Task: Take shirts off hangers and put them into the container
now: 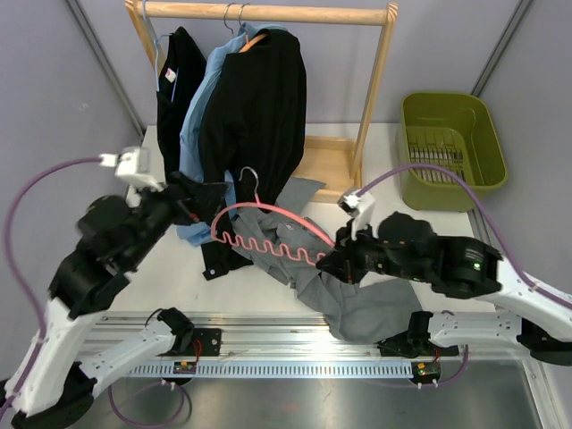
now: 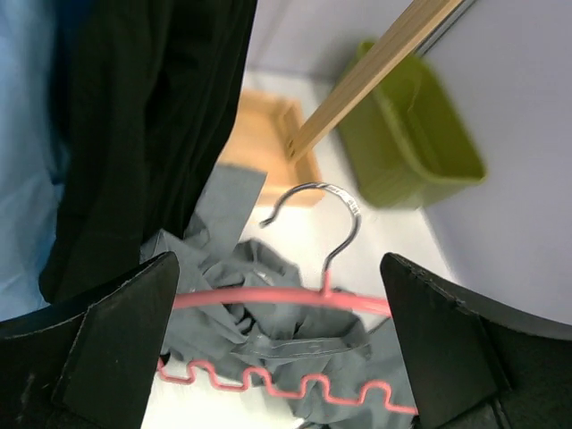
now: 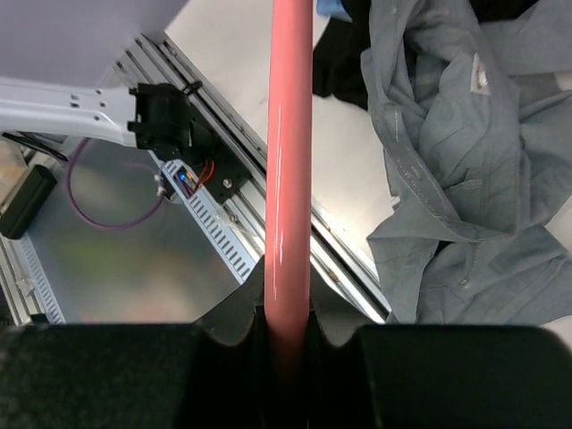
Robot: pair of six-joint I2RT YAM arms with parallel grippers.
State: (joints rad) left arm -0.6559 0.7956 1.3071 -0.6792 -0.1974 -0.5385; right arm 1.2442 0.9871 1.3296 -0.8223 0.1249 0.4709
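Observation:
My right gripper should next lift outward, hook the pink hanger over the bar's bare part [image 1: 350, 14] and let go of it, because that part of the bar is above and outward of my gripper.
A pink hanger [image 1: 268, 234] hangs over the table's middle, and my right gripper [image 1: 329, 259] is shut on its right end. In the right wrist view the pink bar [image 3: 290, 161] runs straight up from the closed jaws of that gripper [image 3: 289, 344]. The grey shirt [image 1: 357, 299] lies crumpled on the table under the hanger and droops over the front edge. My left gripper [image 1: 204, 198] stands open by the hanger's left end, its fingers [image 2: 107, 349] wide on either side of the hanger [image 2: 268, 297] and grey shirt [image 2: 268, 331], touching neither. The olive-green container [image 1: 451, 147] sits at the far right.
A wooden rack rail [image 1: 268, 12] carries black shirts [image 1: 255, 107] and a light blue shirt [image 1: 198, 116], one on an orange hanger [image 1: 256, 40]. The rack's wooden tray [image 1: 326, 165] lies behind the grey shirt. A black shirt [image 2: 143, 116] hangs close to my left gripper.

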